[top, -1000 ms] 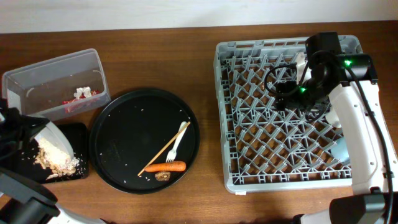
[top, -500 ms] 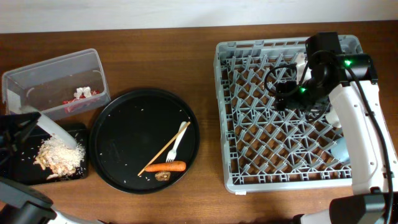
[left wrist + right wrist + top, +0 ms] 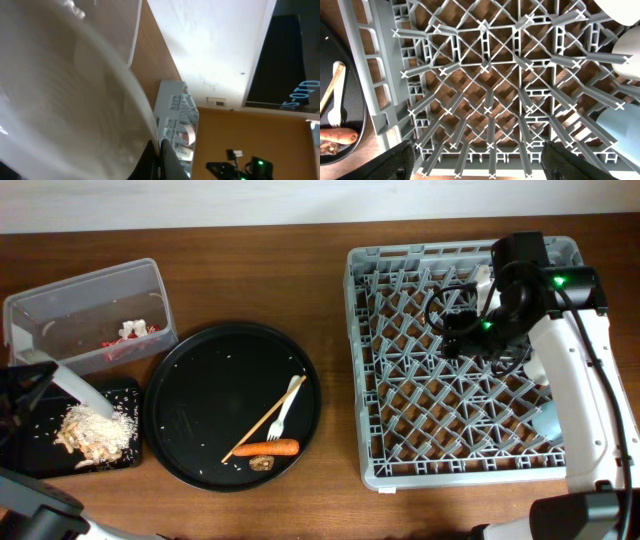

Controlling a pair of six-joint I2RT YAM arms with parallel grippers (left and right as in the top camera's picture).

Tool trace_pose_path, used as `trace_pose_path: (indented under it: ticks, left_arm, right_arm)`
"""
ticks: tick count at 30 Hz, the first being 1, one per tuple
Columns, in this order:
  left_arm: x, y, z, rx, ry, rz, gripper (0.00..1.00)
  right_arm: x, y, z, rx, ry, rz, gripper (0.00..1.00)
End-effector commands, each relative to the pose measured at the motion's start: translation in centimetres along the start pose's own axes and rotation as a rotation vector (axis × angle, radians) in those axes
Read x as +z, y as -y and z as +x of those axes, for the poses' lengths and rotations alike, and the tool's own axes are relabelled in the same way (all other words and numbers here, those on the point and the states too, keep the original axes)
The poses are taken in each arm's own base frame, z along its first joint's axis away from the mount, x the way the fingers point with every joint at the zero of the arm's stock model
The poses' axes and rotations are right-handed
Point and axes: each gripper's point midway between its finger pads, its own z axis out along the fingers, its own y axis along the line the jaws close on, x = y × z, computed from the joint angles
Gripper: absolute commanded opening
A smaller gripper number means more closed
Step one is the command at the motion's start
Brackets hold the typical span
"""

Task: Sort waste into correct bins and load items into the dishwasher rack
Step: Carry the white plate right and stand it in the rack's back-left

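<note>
The left gripper swings past the round tray (image 3: 215, 380) next. It then brings the plate down into the rack's tray-side wires, as these lie to its right in the overhead view.
My left gripper (image 3: 159, 159) is shut on the rim of the white plate (image 3: 72, 382). It holds the plate steeply tilted over the flat black tray (image 3: 40, 455), where pale shredded scraps (image 3: 95, 430) lie in a heap. The clear tub (image 3: 60, 305) holds the red-and-white wrapper (image 3: 125, 335). On the round black tray (image 3: 215, 380) lie the white fork (image 3: 285, 405), the carrot (image 3: 267, 448) and brown bits (image 3: 262, 464). My right gripper (image 3: 485, 165) hangs open over the grey dishwasher rack (image 3: 400, 270), holding nothing. A light blue cup (image 3: 625, 130) stands in the rack.
A thin wooden stick (image 3: 262, 423) lies beside the fork on the round tray. White dishes (image 3: 627, 55) stand in the rack's right side, near the right arm. Small scrap crumbs dot the round tray.
The left gripper tipped the plate steeper, and the shredded scraps slid off it onto the flat black tray. The right arm has not moved.
</note>
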Motion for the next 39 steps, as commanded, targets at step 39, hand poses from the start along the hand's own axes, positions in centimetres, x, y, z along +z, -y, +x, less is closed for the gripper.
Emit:
trace_pose_path:
  ticks: [39]
  left_arm:
    - [32.3, 31.7, 38.8, 0.905, -0.608, 0.585, 0.00]
  right_arm:
    - [-2.3, 16.5, 4.2, 0.618, -0.043, 0.273, 0.84]
